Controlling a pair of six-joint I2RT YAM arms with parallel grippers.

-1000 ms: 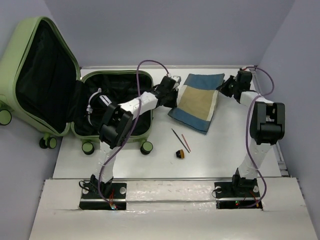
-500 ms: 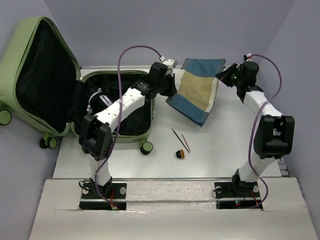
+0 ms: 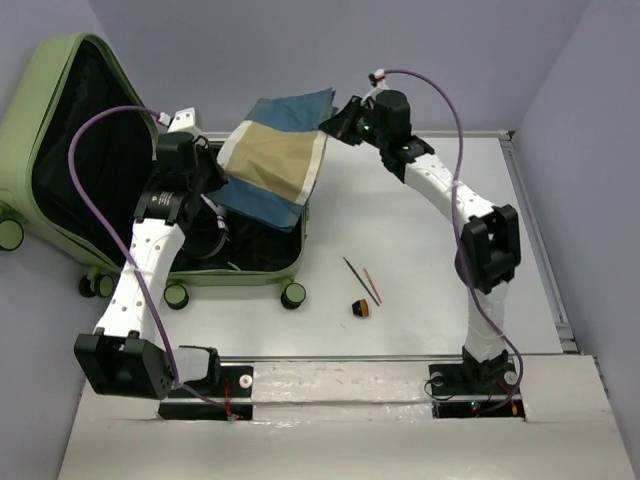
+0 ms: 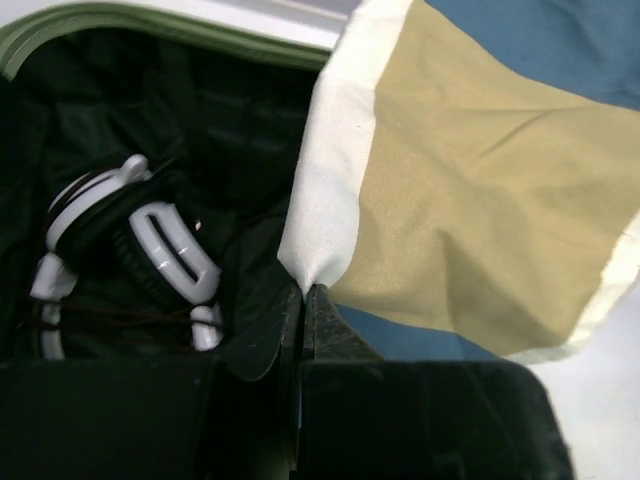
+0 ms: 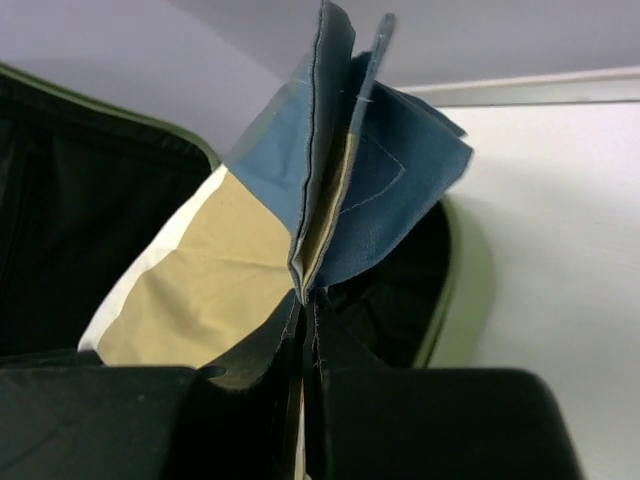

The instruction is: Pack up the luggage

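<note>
My left gripper holds the cloth. I should lower it next toward the raised lid and bring the white edge over the headphones [image 3: 212, 232] [image 4: 134, 254].
The pale green luggage [image 3: 60, 90] lies open at the left, lid raised, black lining showing. A folded blue, tan and white cloth [image 3: 272, 160] hangs in the air over the open lower half. My left gripper [image 3: 207, 176] is shut on the cloth's left white edge [image 4: 320, 230]. My right gripper [image 3: 338, 120] is shut on its far right blue corner [image 5: 330, 200]. White headphones [image 4: 150, 250] lie inside the luggage, under the cloth's left side.
Two thin sticks [image 3: 362, 280] and a small black and orange object [image 3: 361, 308] lie on the white table [image 3: 440, 260] right of the luggage wheels [image 3: 292, 295]. Purple walls close the back and sides.
Both grippers have carried the cloth up off the table and leftward; it now hangs above the open luggage instead of lying right of it.
</note>
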